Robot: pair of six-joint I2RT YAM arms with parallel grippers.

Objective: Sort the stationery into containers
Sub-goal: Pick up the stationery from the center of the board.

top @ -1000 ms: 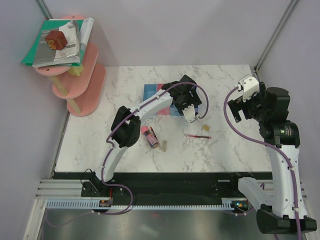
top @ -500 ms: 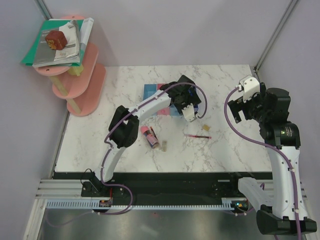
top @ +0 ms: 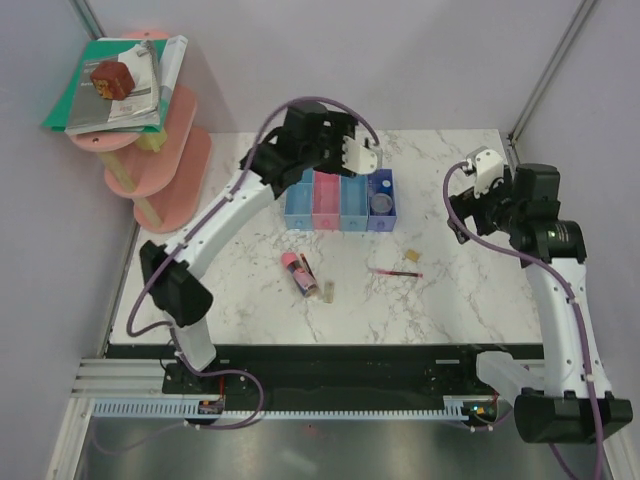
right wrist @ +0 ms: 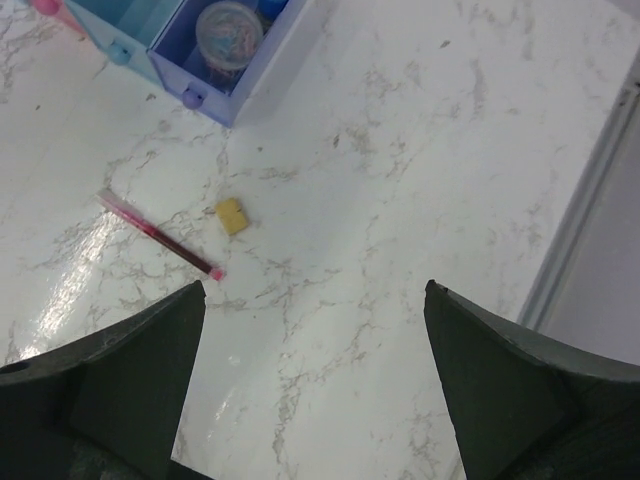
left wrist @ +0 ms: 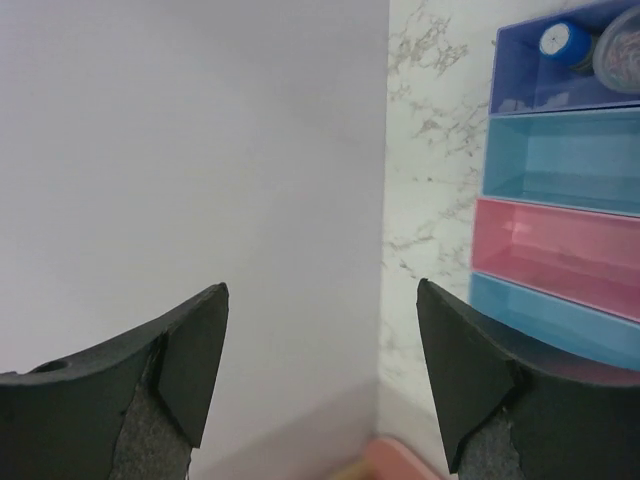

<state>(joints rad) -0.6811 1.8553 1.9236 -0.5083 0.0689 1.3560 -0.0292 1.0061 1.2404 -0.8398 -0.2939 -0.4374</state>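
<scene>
I should move my right gripper across and down, with its fingers open around the small tan block [right wrist: 232, 216]. The block is below the gripper and to its left in the top view.
The four joined trays [top: 327, 207] stand at mid-table: light blue, pink, light blue, darker blue. The darker blue tray [top: 380, 210] holds the clear round roll [top: 381, 203] and the blue-capped cylinder [left wrist: 565, 40]. The pink-capped dark tube [top: 297, 272] and a tan block [top: 325, 292] lie in front of the trays. The thin red pen [top: 395, 272] and another tan block [top: 410, 255] lie to the right; both show in the right wrist view, pen [right wrist: 160, 235] and block [right wrist: 232, 215]. My left gripper [top: 310, 135] is open and empty, raised behind the trays. My right gripper [top: 470, 200] is open and empty, above bare marble right of the pen.
A tiered pink round shelf [top: 170, 170] with stacked books and a brown block [top: 112, 78] stands at the back left. Walls close the table at back, left and right. In the left wrist view the trays [left wrist: 560, 240] lie right of the wall.
My left arm has lifted off the trays and swung up and back-left, uncovering the darker blue tray with the roll and cylinder in it. My right gripper shifted slightly toward the back.
</scene>
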